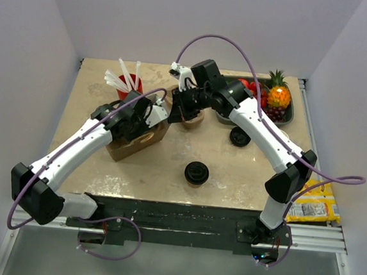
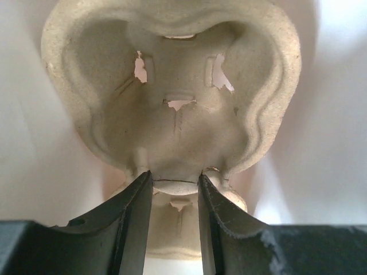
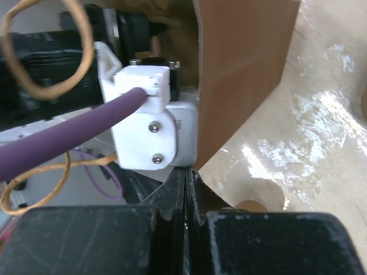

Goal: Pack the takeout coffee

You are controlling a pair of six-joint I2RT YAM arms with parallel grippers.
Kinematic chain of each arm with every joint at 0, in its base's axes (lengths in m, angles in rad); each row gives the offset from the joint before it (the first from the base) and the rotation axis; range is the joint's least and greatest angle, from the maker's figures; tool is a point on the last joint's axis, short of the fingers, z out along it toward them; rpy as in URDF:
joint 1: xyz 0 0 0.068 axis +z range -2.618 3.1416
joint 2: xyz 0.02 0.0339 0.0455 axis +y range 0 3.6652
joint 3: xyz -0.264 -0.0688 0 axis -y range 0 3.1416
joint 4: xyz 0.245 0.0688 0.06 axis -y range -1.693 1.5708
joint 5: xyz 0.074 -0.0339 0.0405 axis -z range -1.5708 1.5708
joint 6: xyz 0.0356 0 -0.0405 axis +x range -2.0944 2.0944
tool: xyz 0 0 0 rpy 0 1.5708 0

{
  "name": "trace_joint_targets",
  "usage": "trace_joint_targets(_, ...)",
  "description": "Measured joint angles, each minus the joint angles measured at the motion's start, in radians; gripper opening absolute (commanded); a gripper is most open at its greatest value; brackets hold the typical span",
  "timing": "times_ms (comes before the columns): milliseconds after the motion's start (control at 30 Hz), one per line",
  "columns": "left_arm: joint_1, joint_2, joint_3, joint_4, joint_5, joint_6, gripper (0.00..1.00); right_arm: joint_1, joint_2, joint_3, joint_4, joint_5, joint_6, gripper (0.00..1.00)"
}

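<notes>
My left gripper next lowers the carrier (image 2: 178, 97), already between the pale sides, deeper into the inside of the brown bag (image 2: 287, 177) below and releases the carrier's top.
The takeout coffee (image 1: 196, 172), a tan cup under a black lid, stands alone on the table near the front middle, apart from both grippers. A brown paper bag (image 1: 131, 144) stands left of centre. My left gripper (image 1: 147, 123) reaches into the bag's mouth; in its wrist view it (image 2: 175, 177) is shut on the middle ridge of a pale pulp cup carrier (image 2: 178, 97). My right gripper (image 1: 173, 109) is at the bag's right top edge; in its wrist view it (image 3: 188, 172) is shut on the rim of the brown bag (image 3: 246, 69).
A loose black lid (image 1: 239, 137) lies right of centre. A lidless tan cup (image 1: 193, 120) stands under my right wrist. A red cup of white utensils (image 1: 129, 81) is at the back left, a fruit bowl (image 1: 282, 117) at the back right, and a yellow packet (image 1: 313, 203) off the table's right edge.
</notes>
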Motion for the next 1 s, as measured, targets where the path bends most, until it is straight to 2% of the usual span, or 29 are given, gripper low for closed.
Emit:
trace_joint_targets(167, -0.033, -0.037, 0.024, -0.024, -0.009, -0.020, 0.00, -0.014, -0.003, 0.067, -0.050, -0.100, 0.000, 0.00)
trace_joint_targets(367, -0.091, -0.006, 0.025, -0.063, -0.029, -0.043, 0.00, -0.059, -0.002, -0.010, -0.080, -0.255, 0.020, 0.00)
trace_joint_targets(667, -0.097, 0.019, -0.011, -0.068, -0.006, -0.061, 0.00, -0.065, 0.001, -0.044, -0.079, -0.237, 0.021, 0.00)
trace_joint_targets(1000, -0.097, -0.050, -0.071, -0.013, -0.042, -0.077, 0.00, -0.043, 0.001, 0.040, -0.100, -0.089, 0.021, 0.00)
